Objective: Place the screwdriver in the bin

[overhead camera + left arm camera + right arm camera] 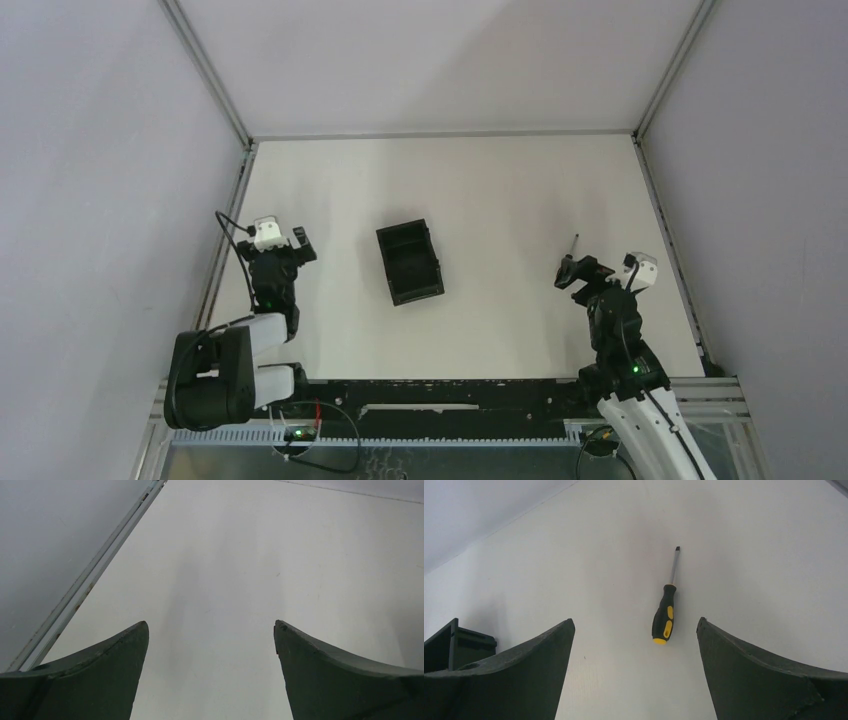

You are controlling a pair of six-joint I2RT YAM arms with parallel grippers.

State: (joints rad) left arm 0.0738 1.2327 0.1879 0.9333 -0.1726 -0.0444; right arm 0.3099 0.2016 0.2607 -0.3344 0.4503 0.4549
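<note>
Next, my right gripper moves outward, then down with fingers tilted toward the table onto the black handle near the shaft [667,597], because the screwdriver lies flat.
The screwdriver [664,614] lies flat on the white table, with its black and yellow handle towards me and its thin shaft pointing away. In the top view only its shaft [574,243] shows past my right gripper [582,270]. In the right wrist view, my right gripper [635,627] is open and empty, and the handle end lies just ahead of the fingertips, right of centre. The black bin [410,262] stands mid-table, and its corner shows in the right wrist view [454,640]. My left gripper [284,248] is open and empty, left of the bin, and its wrist view [211,627] shows bare table and the frame rail.
A metal frame rail [85,585] runs along the table's left edge close to the left gripper. Grey walls enclose the table on the left, back and right. The arm bases and a cable tray [440,400] line the near edge.
</note>
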